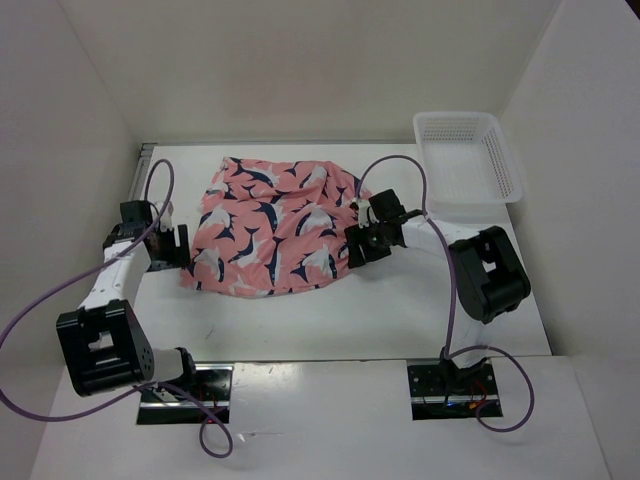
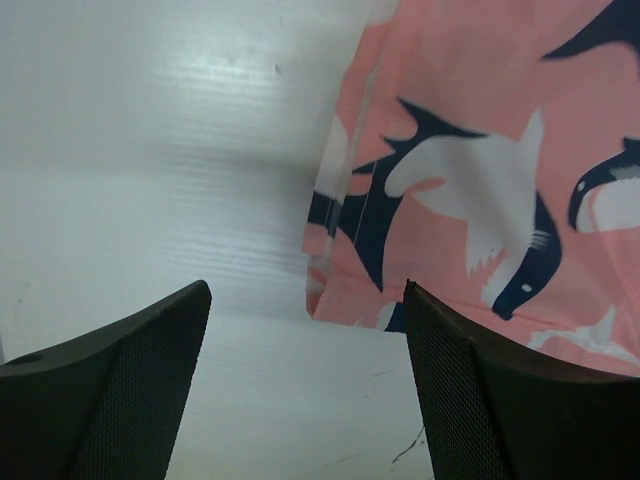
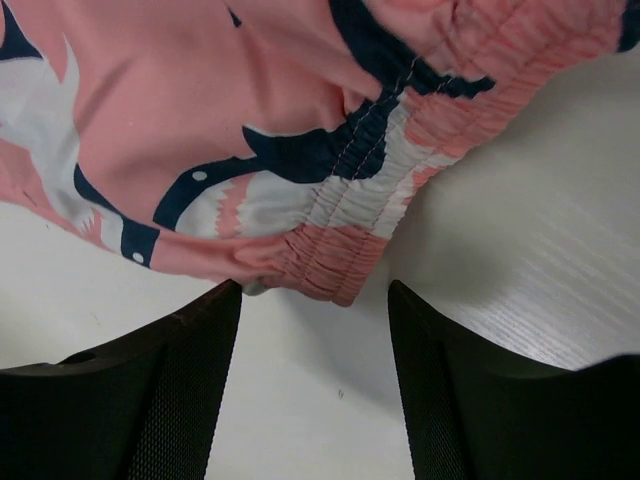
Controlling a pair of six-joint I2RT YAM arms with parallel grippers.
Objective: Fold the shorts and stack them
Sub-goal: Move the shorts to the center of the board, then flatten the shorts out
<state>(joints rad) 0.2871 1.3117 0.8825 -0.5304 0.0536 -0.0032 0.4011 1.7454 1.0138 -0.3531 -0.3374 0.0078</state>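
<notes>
My left gripper goes down and to the right in the top view onto the shorts' hem corner (image 2: 326,300) next, since its open fingers still stand short of that corner.
The salmon-pink shorts (image 1: 275,225) with navy-and-white shapes lie spread on the white table. My left gripper (image 1: 178,247) is open and empty at their left edge; in the left wrist view the hem corner (image 2: 345,290) lies just ahead of the fingertips (image 2: 170,330). My right gripper (image 1: 357,247) is open and empty at the shorts' right edge; in the right wrist view the gathered elastic waistband (image 3: 350,265) sits just beyond the fingertips (image 3: 205,325), not between them.
A white plastic mesh basket (image 1: 467,155) stands at the back right of the table (image 1: 330,320). White walls enclose the table on the left, back and right. Purple cables loop from both arms.
</notes>
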